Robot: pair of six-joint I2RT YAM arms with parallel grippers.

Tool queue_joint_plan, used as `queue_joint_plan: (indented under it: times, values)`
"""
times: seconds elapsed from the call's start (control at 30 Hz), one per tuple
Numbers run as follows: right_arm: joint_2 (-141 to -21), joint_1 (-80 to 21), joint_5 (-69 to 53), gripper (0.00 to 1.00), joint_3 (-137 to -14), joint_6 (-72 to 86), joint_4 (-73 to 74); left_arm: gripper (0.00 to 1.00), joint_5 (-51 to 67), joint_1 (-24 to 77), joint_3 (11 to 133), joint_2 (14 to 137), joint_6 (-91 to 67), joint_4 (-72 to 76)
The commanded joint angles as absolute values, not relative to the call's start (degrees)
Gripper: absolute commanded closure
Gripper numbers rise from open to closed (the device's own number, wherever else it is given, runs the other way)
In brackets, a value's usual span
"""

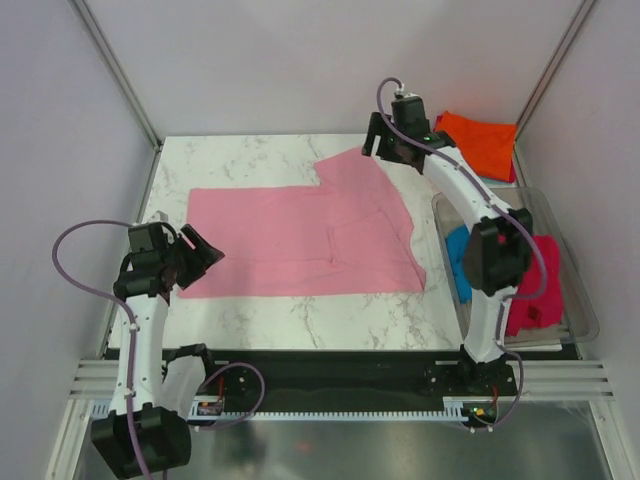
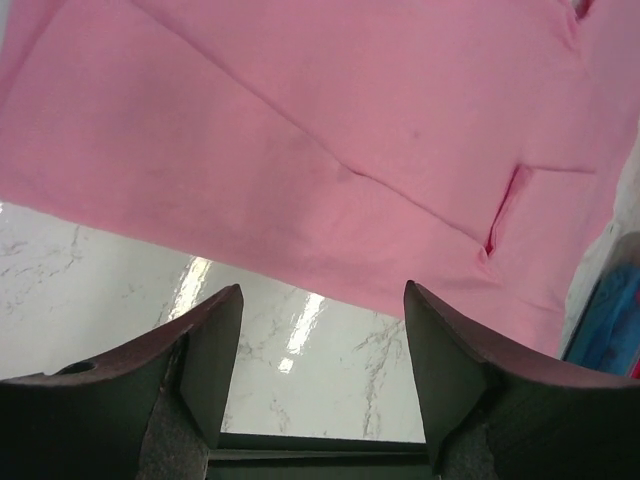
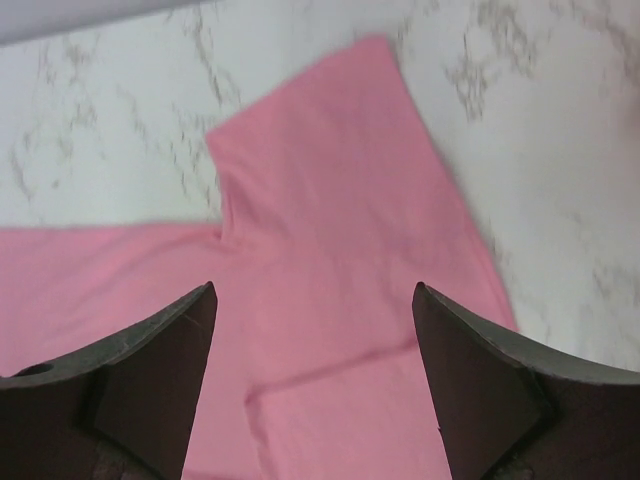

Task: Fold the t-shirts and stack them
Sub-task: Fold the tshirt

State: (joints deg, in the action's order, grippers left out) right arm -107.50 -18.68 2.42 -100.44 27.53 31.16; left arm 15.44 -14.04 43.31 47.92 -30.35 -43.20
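Note:
My right gripper will go down and outward onto the far corner of the pink sleeve (image 1: 360, 153) (image 3: 376, 52), because the sleeve's tip is lying flat and there is bare marble beyond it.
The light pink t-shirt (image 1: 300, 235) lies spread flat on the marble table, one sleeve (image 1: 350, 170) pointing to the far right. My left gripper (image 1: 200, 256) is open and empty at the shirt's near-left corner; in the left wrist view (image 2: 322, 300) the pink shirt (image 2: 300, 150) lies just beyond its fingers. My right gripper (image 1: 372, 140) is open and empty above the far sleeve; the right wrist view (image 3: 314, 295) shows the sleeve (image 3: 330, 180) under it. An orange t-shirt (image 1: 482, 140) lies at the back right. A bright blue t-shirt (image 1: 458, 262) and a crimson-pink t-shirt (image 1: 538, 285) sit in a bin.
A clear plastic bin (image 1: 575, 290) stands at the right edge of the table, holding the blue and crimson shirts. White walls close in the left, back and right. The black rail with the arm bases (image 1: 330, 375) runs along the near edge.

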Motion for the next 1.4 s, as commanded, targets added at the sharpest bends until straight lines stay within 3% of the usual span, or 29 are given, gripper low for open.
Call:
queue_joint_plan:
  times: [0.0,0.2,0.4,0.97,1.23,1.37]
  values:
    - [-120.99,-18.37,6.77,0.13,-114.31,20.83,26.82,0.28,14.50,-10.90,45.62,48.16,-26.89,-41.58]
    - [-148.25,-17.49,4.13,0.13,-144.56,19.61,24.10,0.34,16.35,-8.88,44.74,49.40,-27.51,-40.34]
    - [-156.17,-16.26,10.02,0.14,-145.36,20.30,8.97,0.35,15.03,-6.33,44.47,47.46,-27.86,-40.34]
    - [-163.74,-16.96,5.10,0.23,-146.61,25.31,4.31,0.37,13.36,-5.27,44.12,44.74,-28.65,-40.34]
    - [-162.95,-17.05,4.57,0.47,-144.67,26.98,4.66,0.37,12.83,-5.36,44.21,44.47,-28.74,-40.34]
    - [-162.07,-16.61,5.36,0.79,-143.00,27.25,3.61,0.37,12.31,-5.36,44.21,44.91,-28.83,-40.25]
